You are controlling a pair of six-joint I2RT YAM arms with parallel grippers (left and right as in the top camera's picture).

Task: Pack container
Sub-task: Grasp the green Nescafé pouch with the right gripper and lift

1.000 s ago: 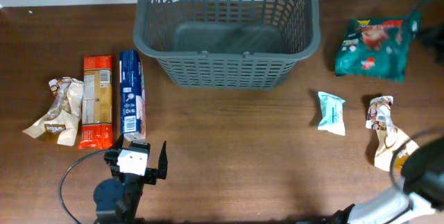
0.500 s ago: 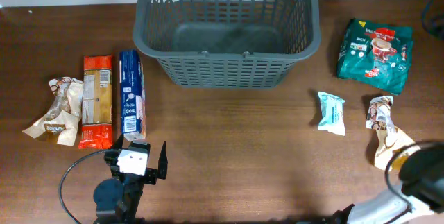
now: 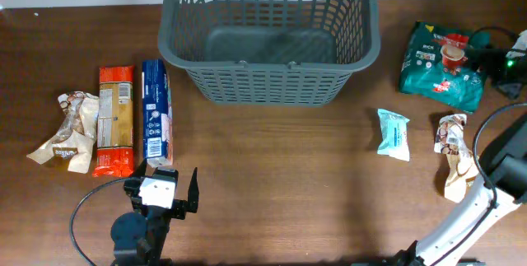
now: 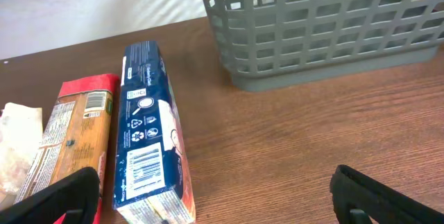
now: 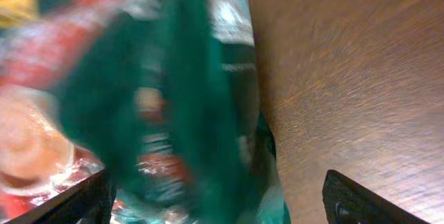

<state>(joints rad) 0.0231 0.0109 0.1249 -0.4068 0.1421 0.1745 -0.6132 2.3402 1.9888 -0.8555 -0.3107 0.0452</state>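
Note:
My right gripper shifts next toward the basket, farther onto the green coffee packet's edge [image 3: 473, 57] [image 5: 201, 135]. Then my open fingers will close on that side of the packet.
The container [image 3: 268, 82] is a large dark grey slotted basket at the back centre, and nothing shows inside it; the left wrist view catches its wall [image 4: 312, 30]. A green coffee packet [image 3: 442, 64] lies at the far right. My right gripper [image 3: 479, 57] is at its right side, open. In the right wrist view the blurred green packet [image 5: 139, 99] lies between the wide-apart fingers of the right gripper [image 5: 222, 203]. My left gripper [image 3: 165, 177] stands open near the front left. The left gripper [image 4: 215, 200] is just short of a blue box [image 4: 149, 148].
Left of the basket lie the blue box [image 3: 155, 111], a red-orange packet [image 3: 115, 120] and a crumpled beige wrapper [image 3: 67, 130]. On the right are a small pale teal packet [image 3: 394, 133] and another crumpled wrapper [image 3: 454, 155]. The right arm's white link [image 3: 461, 221] crosses the front right corner.
The right gripper has opened and come into view beside the green packet, which has shifted and turned a little. The left arm has not moved.

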